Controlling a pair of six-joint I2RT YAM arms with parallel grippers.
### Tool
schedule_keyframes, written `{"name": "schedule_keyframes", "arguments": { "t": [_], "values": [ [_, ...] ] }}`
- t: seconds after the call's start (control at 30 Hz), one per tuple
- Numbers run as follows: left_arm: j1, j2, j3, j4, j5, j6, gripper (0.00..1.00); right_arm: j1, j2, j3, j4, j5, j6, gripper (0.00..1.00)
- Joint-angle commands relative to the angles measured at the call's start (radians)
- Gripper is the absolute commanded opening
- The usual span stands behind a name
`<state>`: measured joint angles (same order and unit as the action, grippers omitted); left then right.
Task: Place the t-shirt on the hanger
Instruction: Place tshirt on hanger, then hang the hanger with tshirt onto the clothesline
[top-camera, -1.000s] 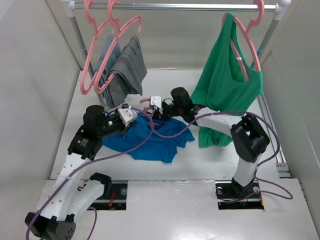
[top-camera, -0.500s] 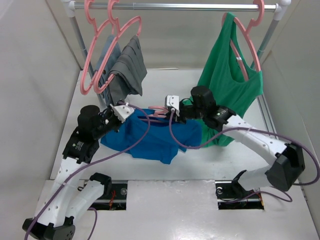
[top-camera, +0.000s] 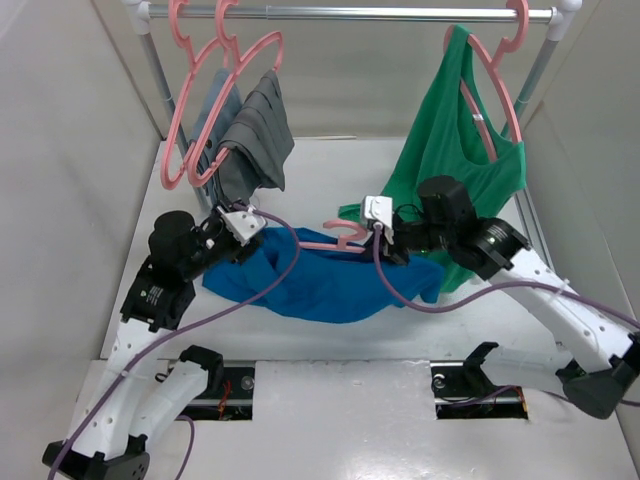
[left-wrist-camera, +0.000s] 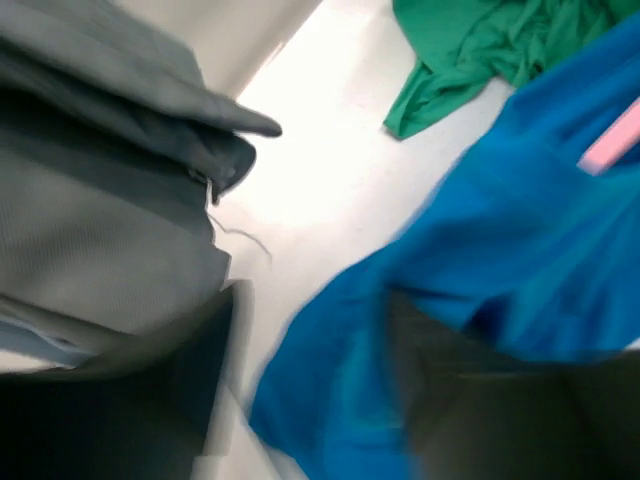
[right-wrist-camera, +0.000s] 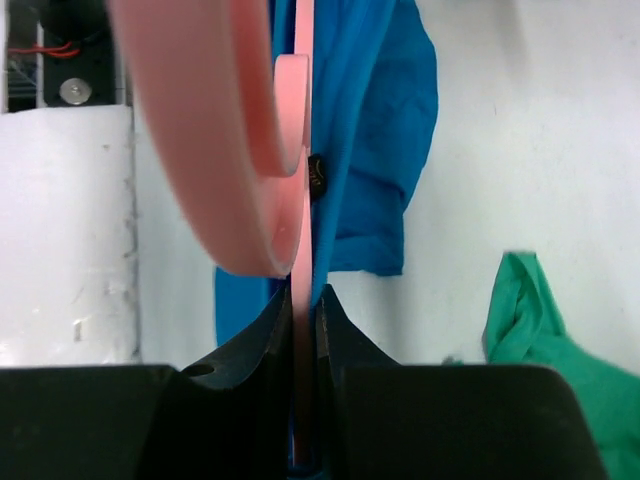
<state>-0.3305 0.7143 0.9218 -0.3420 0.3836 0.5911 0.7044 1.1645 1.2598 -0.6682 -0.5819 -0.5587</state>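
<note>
The robot's right gripper will rise outward, turn the pink hanger's hook up onto the bare bar beside the green top's hanger, and release, since that part of the bar is free.
The blue t-shirt lies crumpled on the white table, stretched towards the right. The pink hanger has its hook sticking out left of my right gripper and its shoulders under the blue cloth. In the right wrist view that gripper is shut on the hanger's thin stem, with an edge of the t-shirt pressed beside it. My left gripper hangs over the shirt's left end. In the blurred left wrist view its fingers stand wide apart, open over the t-shirt.
Grey garments hang on pink hangers at the left of the rail, close behind my left gripper. A green top hangs at the right, its hem on the table behind the right arm. White walls close both sides.
My right gripper has carried the hanger to the right, dragging the t-shirt along with it. My left gripper has opened and let go of the shirt's left end.
</note>
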Motion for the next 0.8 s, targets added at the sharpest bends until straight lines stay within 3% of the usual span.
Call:
{"name": "schedule_keyframes", "arguments": {
  "t": [0.0, 0.03, 0.07, 0.27, 0.67, 0.77],
  "values": [
    [0.011, -0.015, 0.060, -0.049, 0.139, 0.068, 0.66, 0.003, -0.087, 0.058, -0.050, 0.020, 0.086, 0.00],
    [0.011, -0.015, 0.060, -0.061, 0.206, 0.069, 0.97, 0.003, -0.097, 0.070, -0.050, 0.060, 0.109, 0.00],
    [0.011, -0.015, 0.060, -0.072, 0.225, 0.069, 1.00, 0.003, -0.097, 0.107, -0.050, 0.082, 0.127, 0.00],
    [0.011, -0.026, 0.042, 0.001, 0.172, -0.005, 1.00, 0.003, -0.072, 0.298, -0.200, 0.217, 0.256, 0.00],
    [0.011, -0.044, 0.012, 0.100, 0.181, -0.073, 1.00, 0.003, 0.018, 0.692, -0.531, 0.366, 0.381, 0.00],
    [0.011, -0.044, 0.012, 0.100, 0.207, -0.073, 1.00, 0.003, 0.049, 0.832, -0.608, 0.465, 0.420, 0.00]
  ]
}}
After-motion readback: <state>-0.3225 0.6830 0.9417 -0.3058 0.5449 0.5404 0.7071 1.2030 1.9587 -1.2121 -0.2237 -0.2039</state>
